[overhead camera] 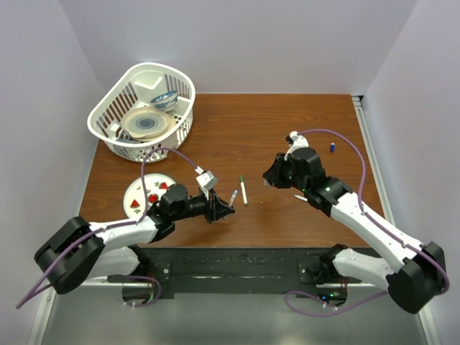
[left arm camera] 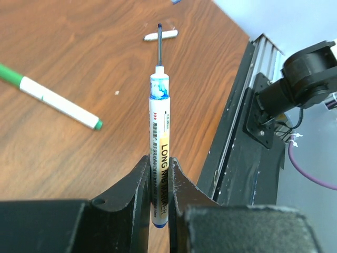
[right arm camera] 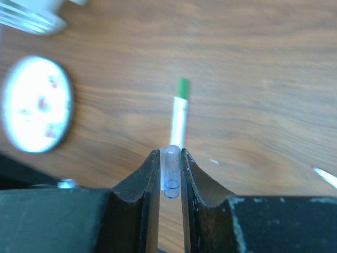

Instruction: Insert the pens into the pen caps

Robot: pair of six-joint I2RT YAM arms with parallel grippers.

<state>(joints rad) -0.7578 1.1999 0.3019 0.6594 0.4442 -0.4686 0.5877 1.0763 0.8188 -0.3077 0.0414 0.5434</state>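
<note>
I will tilt my right gripper and move it to the left in the top view to release the pen cap over the pen's long thin nib, because that nib is bare.
My left gripper [left arm camera: 159, 161] is shut on a white pen [left arm camera: 159, 132] printed "LONG NIB MARKER". Its blue-stained collar and long thin nib point away from the jaws, above the table. In the top view this gripper [overhead camera: 227, 208] sits left of centre with the pen [overhead camera: 233, 196] sticking out. My right gripper [right arm camera: 170, 155] is shut on a small pale translucent pen cap [right arm camera: 171, 171]; from above, that gripper [overhead camera: 268, 180] is right of centre. A white pen with green ends [overhead camera: 244, 190] lies between the two grippers. Another white pen [left arm camera: 160, 35] lies farther off. A dark blue cap [overhead camera: 333, 147] stands at the right.
A white basket [overhead camera: 97, 118] holding dishes stands at the back left. A small white plate [overhead camera: 139, 190] with red marks lies in front of it, beside the left arm. The table's near edge meets a black mounting rail [overhead camera: 237, 262].
</note>
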